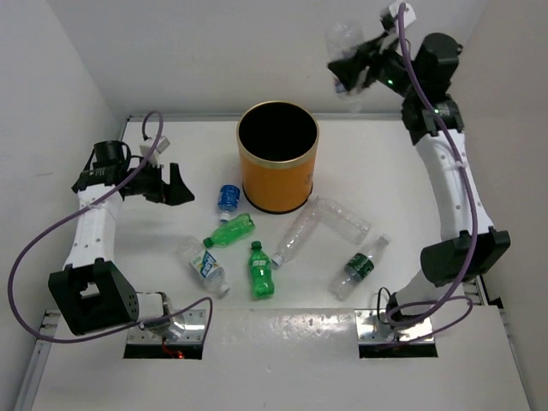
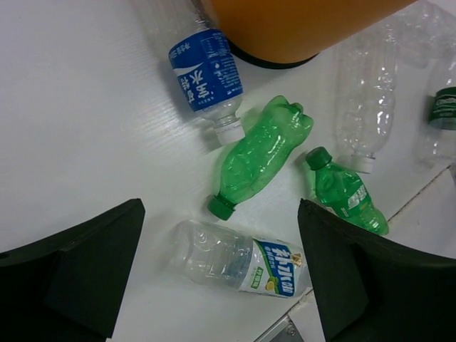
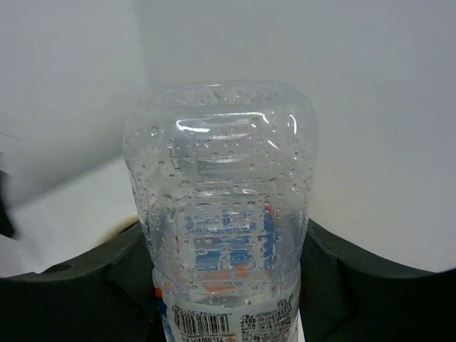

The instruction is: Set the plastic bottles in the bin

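The robot should next swing the clear labelled bottle toward the bin with its right gripper, then lower it over the bin's opening point(image 1: 277, 133).
The bin point(image 1: 276, 160) is a tall orange cylinder standing at the table's middle back. My right gripper point(image 1: 355, 70) is raised high to the bin's right, shut on a clear labelled bottle point(image 1: 343, 41). In the right wrist view that wet bottle point(image 3: 221, 206) fills the space between the fingers point(image 3: 335, 285). My left gripper point(image 1: 168, 184) is open and empty, left of the bin. Its view looks down on a clear bottle with a white label point(image 2: 239, 260), two green bottles point(image 2: 260, 153) point(image 2: 347, 197) and a blue-labelled one point(image 2: 206, 71).
More bottles lie in front of the bin: two clear crinkled ones point(image 1: 295, 235) point(image 1: 342, 218) and a clear one with a dark green label point(image 1: 360, 267). White walls close in the table on the left, back and right. A metal strip point(image 1: 282, 321) runs along the back edge.
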